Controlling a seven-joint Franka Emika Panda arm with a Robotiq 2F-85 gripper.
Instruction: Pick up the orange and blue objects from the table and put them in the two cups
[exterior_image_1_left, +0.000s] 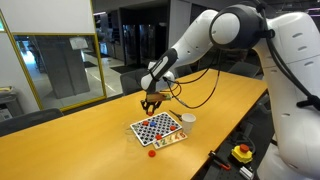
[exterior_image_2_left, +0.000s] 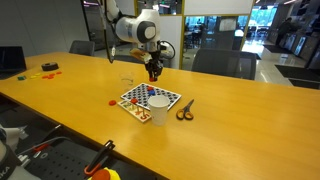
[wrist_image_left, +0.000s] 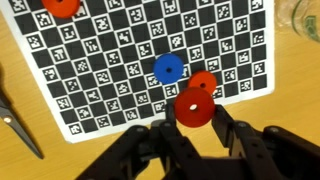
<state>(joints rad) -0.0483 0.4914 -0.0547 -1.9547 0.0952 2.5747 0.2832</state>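
My gripper goes right in the wrist view next, toward where the clear glass cup (exterior_image_2_left: 127, 79) (wrist_image_left: 306, 15) stands, and releases the orange-red disc, which will drop into the cup and land on its bottom.
In the wrist view my gripper (wrist_image_left: 193, 125) is shut on an orange-red disc with a centre hole (wrist_image_left: 193, 109) and holds it above the near edge of a checkered marker board (wrist_image_left: 110, 60). A blue disc (wrist_image_left: 168, 68) and another orange disc (wrist_image_left: 205, 82) lie on the board just beyond it. A third orange disc (wrist_image_left: 60, 6) shows at the top edge. In both exterior views the gripper (exterior_image_1_left: 152, 100) (exterior_image_2_left: 153, 73) hangs over the board (exterior_image_1_left: 150, 130) (exterior_image_2_left: 140, 100), near its edge. A white cup (exterior_image_1_left: 187, 120) (exterior_image_2_left: 158, 107) stands at the board's edge. A clear glass cup (wrist_image_left: 305, 15) (exterior_image_2_left: 128, 82) stands off the board.
Scissors (exterior_image_2_left: 185, 110) (wrist_image_left: 15, 120) lie on the table next to the board. An orange disc (exterior_image_1_left: 152, 153) lies on the wood near the table's edge. A red emergency button (exterior_image_1_left: 240, 152) sits at the table's edge. Small red items (exterior_image_2_left: 48, 68) lie far across the table.
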